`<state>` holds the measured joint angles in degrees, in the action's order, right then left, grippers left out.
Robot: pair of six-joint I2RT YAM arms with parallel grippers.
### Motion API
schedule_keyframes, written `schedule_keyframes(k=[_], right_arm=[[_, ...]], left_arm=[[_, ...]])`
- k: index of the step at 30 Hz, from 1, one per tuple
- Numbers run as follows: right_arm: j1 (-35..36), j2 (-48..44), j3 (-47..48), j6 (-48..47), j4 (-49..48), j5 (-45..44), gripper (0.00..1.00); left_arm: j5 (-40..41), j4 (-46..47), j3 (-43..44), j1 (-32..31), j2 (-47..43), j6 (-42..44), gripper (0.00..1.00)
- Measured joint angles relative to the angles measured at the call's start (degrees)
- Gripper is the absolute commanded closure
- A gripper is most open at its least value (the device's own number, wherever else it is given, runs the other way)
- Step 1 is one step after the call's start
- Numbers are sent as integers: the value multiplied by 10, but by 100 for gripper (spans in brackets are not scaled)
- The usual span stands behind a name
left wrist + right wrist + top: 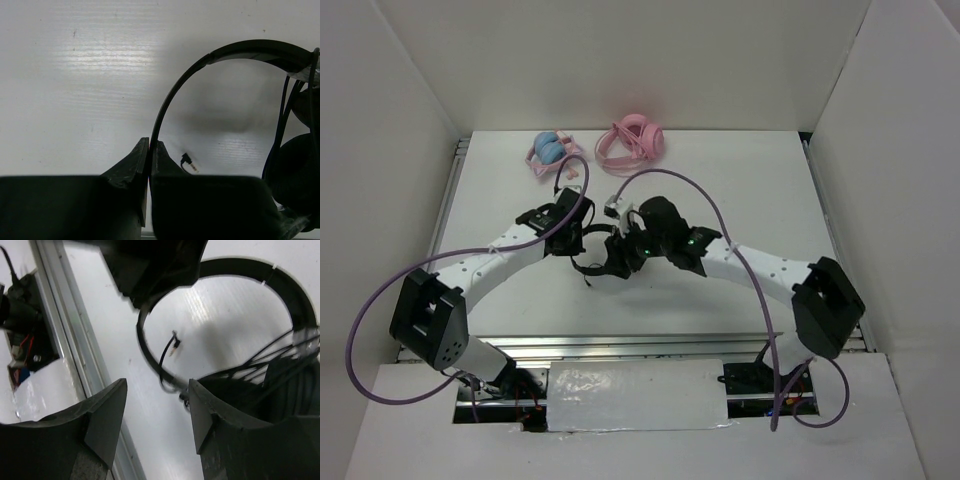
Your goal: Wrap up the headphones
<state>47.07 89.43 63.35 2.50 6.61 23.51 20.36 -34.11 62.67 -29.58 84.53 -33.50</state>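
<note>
I will next move my left gripper outward and then down to let go of the headband. The clear tabletop by the pink headphones is outward of my gripper and below it.
The black headphones are held up above the table's middle, between my two grippers. My left gripper is shut on the thin black headband, which arcs up and right to the earcups. Cable strands run along the earcups, and the plug end hangs loose over the table. My right gripper is open and empty, its right finger beside the earcups with several cable strands across them. The plug hangs inside the headband loop. My left gripper shows at the top of the right wrist view.
All-pink headphones and pink headphones with blue earcups lie at the table's far edge. White walls enclose the table on three sides. A metal rail runs along the near edge, also seen in the right wrist view.
</note>
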Motion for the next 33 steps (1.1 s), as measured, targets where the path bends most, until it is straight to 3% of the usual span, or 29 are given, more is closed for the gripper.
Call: schedule_keyframes(k=[6,13,20,22,29,33], right_arm=[[0,-122,-135,17,-136,10,40],[25,-141,-152,26,-219,-19,41],[-12,-207,-181,72,-221,-106,38],[-28,-233,-181,86,-216,-139,33],[-90,-282,-213,131,-212,-203,30],[-115,-273,-227,147,-198,-211,29]], left_arm=[[0,3,-2,0,-4,0,100],[-13,-35,20,0,2,-1,100],[-24,-91,200,56,107,14,100],[-19,-99,253,80,143,22,100],[6,-126,511,136,328,56,100],[6,-108,562,147,391,70,100]])
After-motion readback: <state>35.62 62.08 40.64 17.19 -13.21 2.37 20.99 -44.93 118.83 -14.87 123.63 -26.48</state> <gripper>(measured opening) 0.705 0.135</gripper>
